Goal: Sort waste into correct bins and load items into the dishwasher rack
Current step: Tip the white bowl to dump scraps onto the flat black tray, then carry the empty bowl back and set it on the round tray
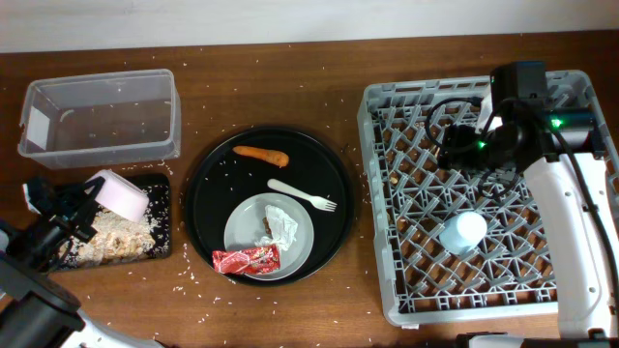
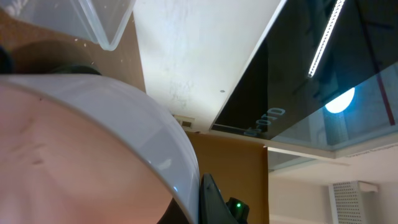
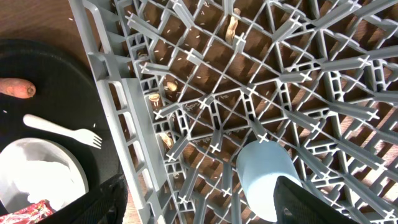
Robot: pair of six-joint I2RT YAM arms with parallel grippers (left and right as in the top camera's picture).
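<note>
My left gripper swings across next, levels the bowl, lowers and releases it. Bare tray between carrot (image 1: 261, 153) and plate lies right of my left gripper in the overhead view.
My left gripper (image 1: 90, 201) is shut on the rim of the white bowl (image 1: 122, 192), which tilts over the shallow black bin (image 1: 160, 215) holding pale rice scraps (image 1: 114, 238). In the left wrist view the bowl (image 2: 81, 149) fills the lower left of the frame, with one finger (image 2: 214, 202) against its rim. My right gripper (image 1: 453, 143) hangs open over the grey dishwasher rack (image 1: 382, 193); its jaws (image 3: 199, 202) hold nothing. The light-blue cup (image 1: 462, 232) (image 3: 264, 177) lies in the rack. On the round black tray (image 1: 208, 193) are the carrot (image 1: 261, 153), fork (image 1: 302, 195), plate (image 1: 247, 227), napkin (image 1: 282, 224) and red wrapper (image 1: 247, 258).
The clear tub (image 1: 97, 116) stands at the back left, beside the black bin; its corner (image 2: 106, 22) shows in the left wrist view. Rice grains are scattered over the wooden table (image 1: 290, 87) and on the rack floor (image 3: 205, 81).
</note>
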